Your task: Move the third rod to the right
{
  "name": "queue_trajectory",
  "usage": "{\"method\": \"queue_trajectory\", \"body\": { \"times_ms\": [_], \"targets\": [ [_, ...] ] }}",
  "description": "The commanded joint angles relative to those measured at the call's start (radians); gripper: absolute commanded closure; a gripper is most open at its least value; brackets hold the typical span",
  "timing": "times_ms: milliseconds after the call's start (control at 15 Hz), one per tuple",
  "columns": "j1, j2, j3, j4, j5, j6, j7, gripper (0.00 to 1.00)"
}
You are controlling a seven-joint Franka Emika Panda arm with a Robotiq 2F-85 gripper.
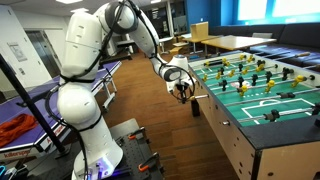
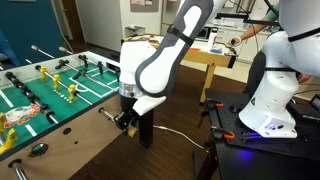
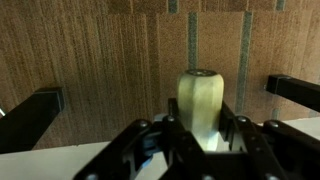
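Observation:
The table's side stands beside my gripper across a short gap. My gripper pushes the pale rod handle (image 3: pixel 203 100) toward that side of the table and releases it next.
A foosball table (image 1: pixel 262 92) with a green field and rods of small players shows in both exterior views (image 2: pixel 48 92). My gripper (image 1: pixel 181 88) is at the table's side wall, also seen in an exterior view (image 2: pixel 128 118). In the wrist view my gripper (image 3: pixel 203 128) has its jaws closed on either side of a pale rod handle (image 3: pixel 203 100), which stands upright between the fingers. The rod behind the handle is hidden by the gripper.
A dark table leg stands just below my gripper. A black knob (image 2: pixel 38 148) sits at the table's near corner. A wooden table (image 1: pixel 225 42) stands behind. A red cloth (image 1: pixel 15 128) lies on a purple table.

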Motion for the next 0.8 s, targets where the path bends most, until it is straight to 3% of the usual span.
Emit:
{"method": "queue_trajectory", "body": {
  "times_ms": [0,600,667,733],
  "targets": [
    [-0.066,-0.022,-0.045,0.067,-0.034,-0.070,-0.067,0.85],
    [-0.085,0.021,-0.045,0.141,-0.034,-0.104,-0.090,0.85],
    [-0.082,0.018,-0.045,0.137,-0.034,-0.103,-0.088,0.79],
    [-0.084,0.012,-0.040,0.131,-0.030,-0.104,-0.089,0.35]
  ]
}}
